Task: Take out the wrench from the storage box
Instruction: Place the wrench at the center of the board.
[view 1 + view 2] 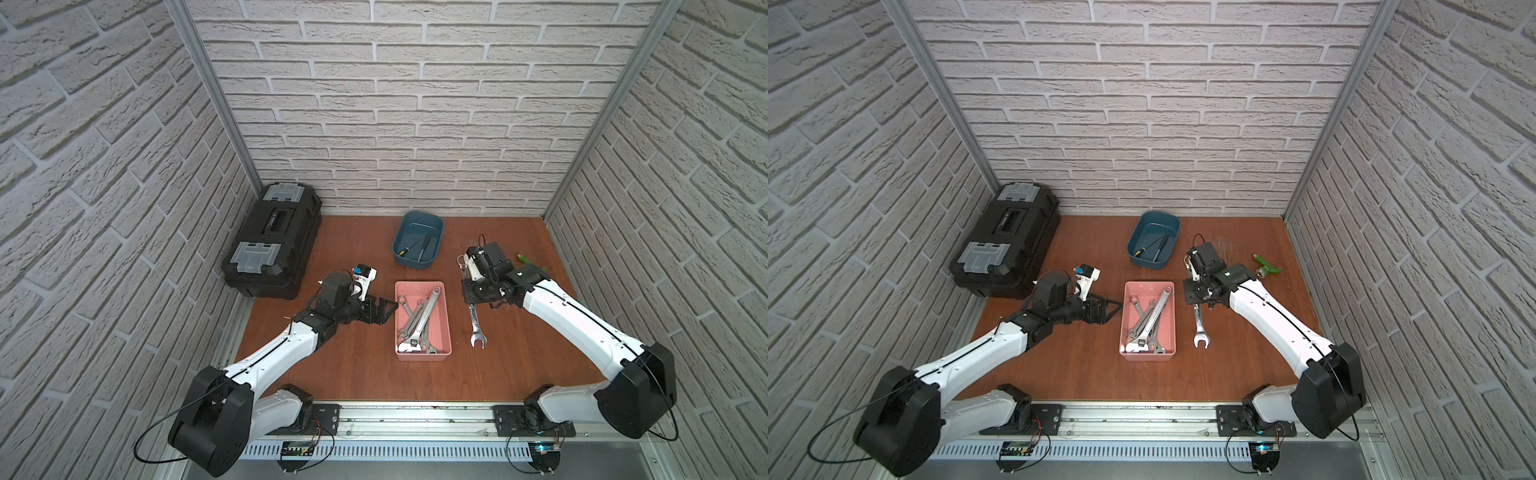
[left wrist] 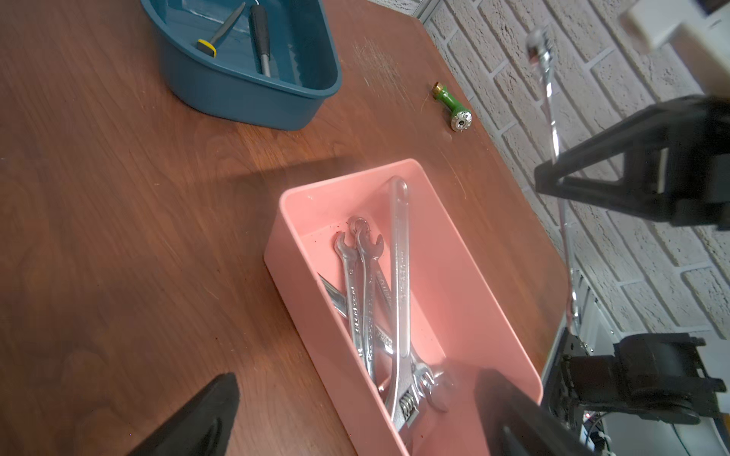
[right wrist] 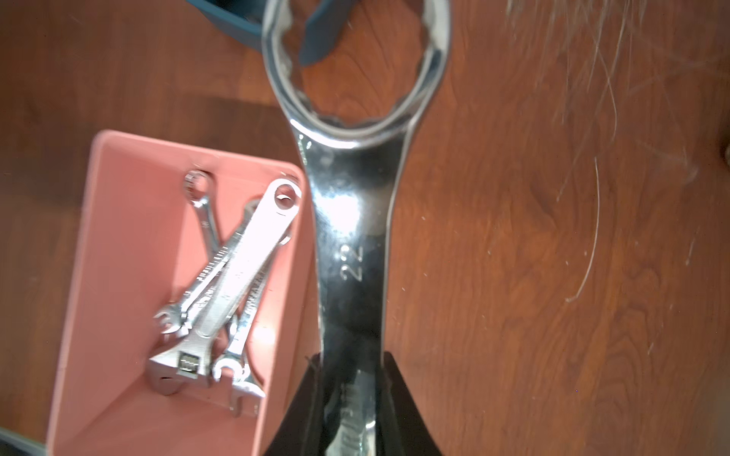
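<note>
The robot's right gripper will lower the wrench onto the bare tabletop (image 3: 422,304) beside the pink storage box and let go of the wrench's handle, since the wrench already hangs clear of the box's sides.
The pink storage box (image 1: 447,316) (image 1: 1173,318) lies mid-table with several silver wrenches (image 1: 419,320) (image 2: 399,276) (image 3: 237,256) crossed inside it. My right gripper (image 1: 471,299) (image 3: 351,363) is shut on the shaft of a large combination wrench (image 1: 475,328) (image 1: 1200,328) (image 3: 351,237) marked 22. It holds that wrench outside the box, just past its right side, ring end towards the back. My left gripper (image 1: 388,309) (image 2: 355,414) stands open at the box's left wall (image 2: 284,244), one finger over the table and one over the box, holding nothing.
A blue tub (image 1: 411,259) (image 2: 245,98) with two small tools stands behind the box. A black toolbox (image 1: 270,241) fills the back left corner. A green nozzle (image 1: 525,258) (image 2: 450,104) lies at the back right, behind my right arm.
</note>
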Tool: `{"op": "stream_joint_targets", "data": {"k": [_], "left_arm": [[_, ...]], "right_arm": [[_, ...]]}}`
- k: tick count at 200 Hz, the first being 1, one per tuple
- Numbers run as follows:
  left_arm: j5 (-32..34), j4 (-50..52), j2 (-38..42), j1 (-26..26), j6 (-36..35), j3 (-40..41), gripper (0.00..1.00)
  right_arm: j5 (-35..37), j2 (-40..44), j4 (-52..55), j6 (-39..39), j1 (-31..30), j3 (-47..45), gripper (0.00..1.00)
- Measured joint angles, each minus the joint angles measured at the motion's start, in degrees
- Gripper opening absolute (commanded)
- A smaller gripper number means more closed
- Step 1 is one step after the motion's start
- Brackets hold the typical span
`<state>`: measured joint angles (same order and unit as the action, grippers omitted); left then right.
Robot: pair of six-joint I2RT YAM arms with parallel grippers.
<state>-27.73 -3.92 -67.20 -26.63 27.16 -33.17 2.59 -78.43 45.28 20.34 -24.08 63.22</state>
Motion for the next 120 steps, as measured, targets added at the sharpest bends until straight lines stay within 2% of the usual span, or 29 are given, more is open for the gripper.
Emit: {"op": "stream_joint_targets", "data": {"k": [47,120], "left_arm": [[-0.76,-0.50,-2.86,0.02,-0.35,-0.63,0.99],[-0.85,-0.79,-3.37,0.68,-0.39,-0.63,0.98]], "right_arm": [[-1.31,-5.79,-5.73,1.68,1.22,-7.58,0.03],[0.39,-15.80,-14.56,5.84,1.38,-8.20,0.05]]}}
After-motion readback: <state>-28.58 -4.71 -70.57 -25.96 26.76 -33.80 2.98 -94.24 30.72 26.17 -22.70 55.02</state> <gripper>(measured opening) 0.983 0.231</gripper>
